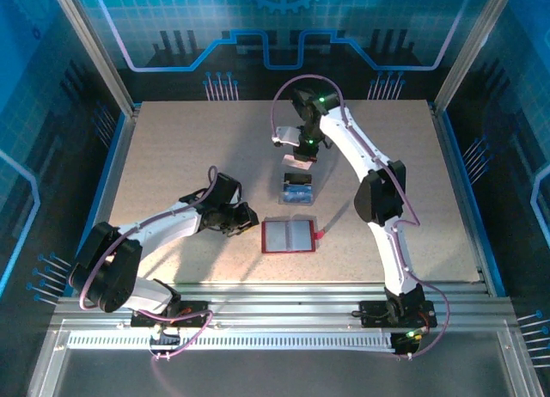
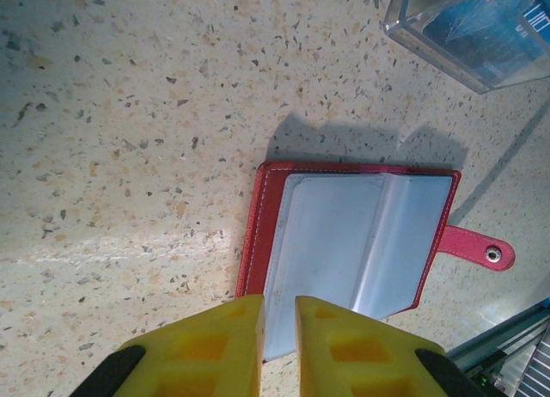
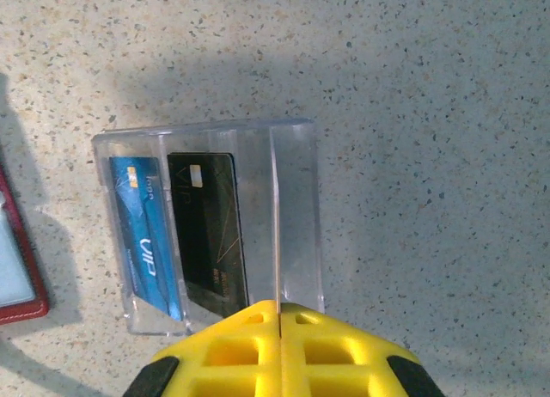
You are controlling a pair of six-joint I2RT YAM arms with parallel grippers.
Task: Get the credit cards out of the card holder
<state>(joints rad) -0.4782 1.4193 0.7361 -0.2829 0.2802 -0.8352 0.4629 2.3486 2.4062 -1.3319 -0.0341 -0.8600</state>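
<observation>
The pale card hangs edge-on over the empty slot beyond the black card. Next I will lower my right gripper to that slot below it and let go of the pale card.
The red card holder lies open and flat on the table, its grey pockets up and its red tab to the right. My left gripper sits at the holder's left edge, its jaws a narrow gap apart with nothing between them. Farther back, my right gripper is shut on a pale thin credit card, seen edge-on over a clear box. A blue credit card and a black one stand in that box's slots.
The clear box stands just beyond the card holder, mid-table. A corner of the holder shows left of the box in the right wrist view. Speckled tabletop spreads to the left and right, with blue walls around it.
</observation>
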